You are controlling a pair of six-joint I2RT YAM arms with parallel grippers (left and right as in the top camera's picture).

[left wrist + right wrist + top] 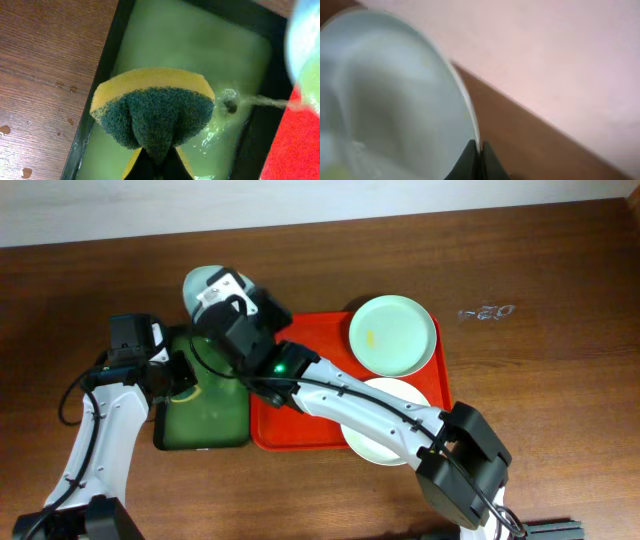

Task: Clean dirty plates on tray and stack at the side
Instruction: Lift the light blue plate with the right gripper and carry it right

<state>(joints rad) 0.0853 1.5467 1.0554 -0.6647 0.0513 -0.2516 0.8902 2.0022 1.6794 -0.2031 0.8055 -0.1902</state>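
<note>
My right gripper goes to the right in the overhead view next, then down onto the open tabletop beyond the red-orange tray, as that holds a smeared plate.
My right gripper is shut on the rim of one pale mint plate, held tilted above the far end of the dark green tray; in the overhead view that plate shows behind the wrist. My left gripper is shut on a yellow sponge with a dark green scouring face, over the green tray's wet floor. A thin stream of liquid runs off the plate's edge into that tray. Two more plates lie on the red-orange tray: one with a yellow smear, one partly under my right arm.
The green tray stands directly left of the red-orange tray on a brown wooden table. A small clear glinting object lies on the table at the right. The left arm's cable loops at the table's left edge.
</note>
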